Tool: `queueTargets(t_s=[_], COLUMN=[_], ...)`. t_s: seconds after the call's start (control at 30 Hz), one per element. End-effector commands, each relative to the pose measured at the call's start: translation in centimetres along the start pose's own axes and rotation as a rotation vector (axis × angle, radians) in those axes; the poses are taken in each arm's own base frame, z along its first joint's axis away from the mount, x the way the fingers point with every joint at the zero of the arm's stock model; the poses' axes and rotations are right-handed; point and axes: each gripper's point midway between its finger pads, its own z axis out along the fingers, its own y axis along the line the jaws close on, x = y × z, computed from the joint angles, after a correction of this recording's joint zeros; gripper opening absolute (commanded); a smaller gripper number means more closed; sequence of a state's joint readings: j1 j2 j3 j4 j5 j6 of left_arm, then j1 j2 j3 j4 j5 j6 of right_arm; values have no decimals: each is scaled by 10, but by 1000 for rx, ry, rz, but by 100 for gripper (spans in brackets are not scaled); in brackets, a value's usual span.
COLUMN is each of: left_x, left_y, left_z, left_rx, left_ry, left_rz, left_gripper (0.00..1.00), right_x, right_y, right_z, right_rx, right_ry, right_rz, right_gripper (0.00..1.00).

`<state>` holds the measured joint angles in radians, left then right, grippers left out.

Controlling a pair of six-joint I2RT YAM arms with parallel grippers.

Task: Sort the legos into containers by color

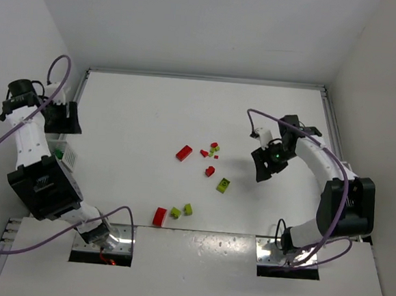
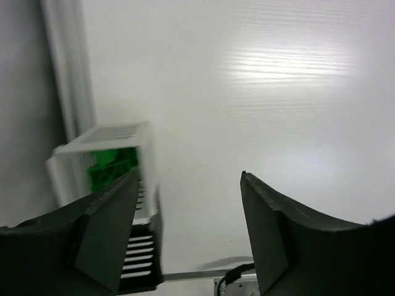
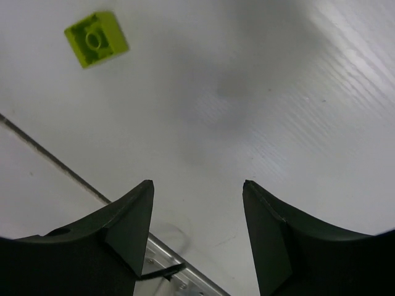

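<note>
My right gripper goes down and to the left in the overhead view next, onto the lime brick lying nearest, since its open fingers are empty.
Loose legos lie mid-table: a red brick (image 1: 184,152), smaller red bits (image 1: 210,170), a lime brick (image 1: 223,185), another red brick (image 1: 159,215) and two lime ones (image 1: 175,213). A white container and a black one stand at the left edge, and the white one (image 2: 117,134) holds dark green bricks (image 2: 110,165). My left gripper (image 1: 69,125) (image 2: 188,176) hovers open just right of the white container with nothing between its fingers. Right of the pile, my right gripper (image 1: 268,168) (image 3: 197,182) is open over bare table, and a lime brick (image 3: 95,38) lies ahead to its left.
Grey metal plates with wiring (image 1: 101,247) (image 1: 289,254) sit at the near edge by the arm bases. A raised rim (image 1: 203,78) borders the table's far side, and white walls close in on the left and right.
</note>
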<state>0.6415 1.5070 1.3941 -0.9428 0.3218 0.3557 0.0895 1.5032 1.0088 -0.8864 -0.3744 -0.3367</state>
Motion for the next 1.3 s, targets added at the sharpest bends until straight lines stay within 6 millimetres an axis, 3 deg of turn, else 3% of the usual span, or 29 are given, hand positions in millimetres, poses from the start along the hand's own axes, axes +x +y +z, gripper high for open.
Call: queueTargets(t_s=[0.0,0.03,0.13,0.17,0.27,0.3,0.43,0.47,0.6,0.77,0.83,0.93,1.27], left_x=[-15,-11,-9,-14,-22,-25,-30,-33,-37,-36,-36,-36,-33], left_y=[-80,-104,-143,-149,-164,-166,-166,-162,-157,-154,-154,-151,-149], left_z=[-26,-19,-15,-12,-18,-18,-24,-24,-27,-25,-25,-25,-21], left_rx=[302,363,441,451,502,508,529,518,510,508,508,502,509], left_ry=[-86,-64,-56,-76,-109,-122,-150,-161,-184,-176,-176,-178,-169], left_rz=[208,246,243,242,213,207,181,166,151,132,131,125,118], left_gripper=[72,72,72,72,72,72,72,72,72,71,71,71,71], right_x=[8,6,-3,-11,-16,-17,-28,-38,-37,-51,-55,-60,-49], right_y=[26,33,54,58,81,92,98,95,93,93,83,83,78], right_z=[-5,-3,6,8,27,33,52,58,77,97,100,103,122], right_rx=[-62,-81,-118,-121,-183,-197,-126,-88,-33,73,130,142,184], right_ry=[40,39,44,40,75,84,49,27,104,87,95,89,165], right_rz=[-275,-309,-419,-428,-458,-492,-557,-554,-479,-470,-452,-462,-443], right_gripper=[60,60,61,67,99,99,99,99,99,99,99,99,95])
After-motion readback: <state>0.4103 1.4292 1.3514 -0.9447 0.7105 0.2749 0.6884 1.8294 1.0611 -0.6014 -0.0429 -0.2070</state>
